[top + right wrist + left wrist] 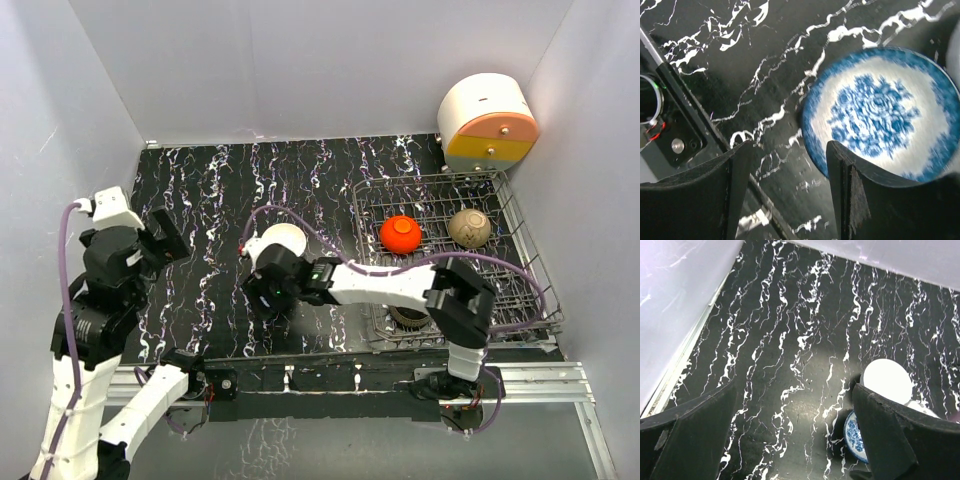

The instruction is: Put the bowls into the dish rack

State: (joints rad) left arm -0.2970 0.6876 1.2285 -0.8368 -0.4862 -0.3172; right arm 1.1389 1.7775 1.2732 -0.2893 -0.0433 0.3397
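My right gripper should go down onto the blue-and-white bowl's rim [812, 154] by the mounting bar, already between its open fingers.
The blue-and-white bowl [880, 115] sits on the black marbled table, next to the plain white bowl [281, 240]. My right gripper [787, 150] is open just above it, one finger over the bowl's inside and the other outside its rim. In the top view this gripper [264, 298] hides that bowl. My left gripper [790, 400] is open and empty, held high at the left [165, 242]; its view shows the white bowl [887, 380] and the blue-and-white bowl [854, 435]. The dish rack [520, 250] holds the red-orange bowl [400, 233], the tan bowl [469, 227] and the dark bowl [408, 316].
A white-orange-yellow drum-shaped container [487, 120] stands behind the rack at the back right. White walls close in the table on three sides. The arms' metal mounting rail [330, 378] runs along the near edge, close to my right gripper [675, 135].
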